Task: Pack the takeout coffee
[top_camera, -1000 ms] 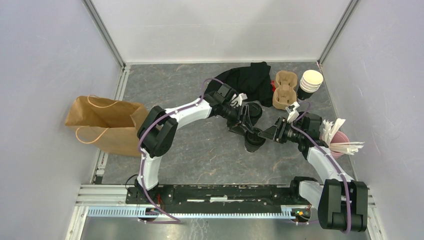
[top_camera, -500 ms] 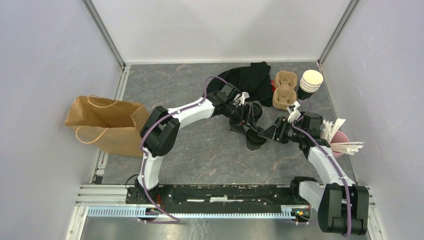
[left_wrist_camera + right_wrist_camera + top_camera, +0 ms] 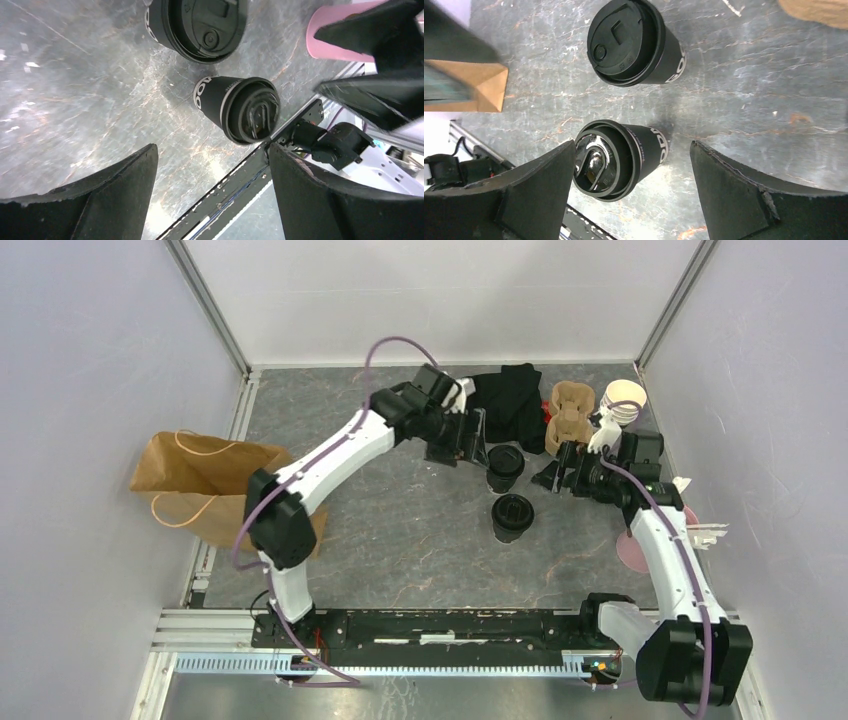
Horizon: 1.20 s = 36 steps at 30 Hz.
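The holes of the cardboard cup carrier are empty, so next my right gripper should move outward over the carrier and lower onto the carrier's rim by the black cloth.
Two takeout coffee cups, black with black sip lids, stand upright mid-table: the far one (image 3: 505, 462) (image 3: 197, 25) (image 3: 634, 40) and the near one (image 3: 512, 513) (image 3: 240, 107) (image 3: 619, 157). My left gripper (image 3: 465, 445) (image 3: 212, 147) hovers open just left of the far cup, with only bare table and the frame rail between its fingers. My right gripper (image 3: 560, 472) (image 3: 633, 144) hangs open to the right of both cups. In its wrist view the near cup shows between the fingers, below them and untouched.
A brown paper bag (image 3: 215, 485) lies at the left edge. At the back right are a black cloth (image 3: 510, 400), a cardboard cup carrier (image 3: 568, 418) and a stack of lidless cups (image 3: 622, 400). A tall pink pot of white paper-wrapped sticks (image 3: 635, 550) (image 3: 340, 35) sits under the right forearm.
Both grippers have opened and drawn back from the near cup. The left arm swung up toward the back, and the right one pulled back toward the carrier. The cups stay put.
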{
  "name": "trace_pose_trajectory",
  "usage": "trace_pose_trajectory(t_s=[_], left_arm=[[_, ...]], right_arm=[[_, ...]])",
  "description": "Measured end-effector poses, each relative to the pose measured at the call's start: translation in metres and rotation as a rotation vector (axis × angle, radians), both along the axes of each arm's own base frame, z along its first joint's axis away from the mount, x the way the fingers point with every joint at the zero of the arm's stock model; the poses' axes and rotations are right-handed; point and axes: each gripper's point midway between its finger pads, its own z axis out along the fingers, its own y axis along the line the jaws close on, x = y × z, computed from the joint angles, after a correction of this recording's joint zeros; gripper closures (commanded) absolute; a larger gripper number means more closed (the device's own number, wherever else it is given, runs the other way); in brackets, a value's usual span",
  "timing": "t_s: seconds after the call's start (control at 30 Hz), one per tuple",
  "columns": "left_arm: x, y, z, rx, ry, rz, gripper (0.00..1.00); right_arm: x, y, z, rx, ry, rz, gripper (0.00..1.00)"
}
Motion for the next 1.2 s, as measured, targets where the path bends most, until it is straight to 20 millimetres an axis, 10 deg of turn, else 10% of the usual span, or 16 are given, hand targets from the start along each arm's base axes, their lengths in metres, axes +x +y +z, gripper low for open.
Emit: trace_pose_trajectory(t_s=[0.2,0.4,0.63,1.2], left_arm=[[-0.014,0.037,0.090,-0.049,-0.214,0.031,0.12],[-0.038,0.066,0.137,-0.102,-0.342,0.028,0.11],[-0.050,0.078,0.120,-0.060,-0.329,0.005,0.11],[-0.064,0.085,0.113,-0.051,-0.321,-0.015,0.11]], right_arm=[[0.021,-0.019,0.020,-0.129,-0.026,-0.053,0.12],[0.088,-0.027,0.050,-0.336,-0.102,-0.089,0.28],[0.151,-0.036,0.034,-0.470,-0.031,-0.201,0.32],[0.179,-0.037,-0.050,-0.406,0.184,-0.346,0.47]])
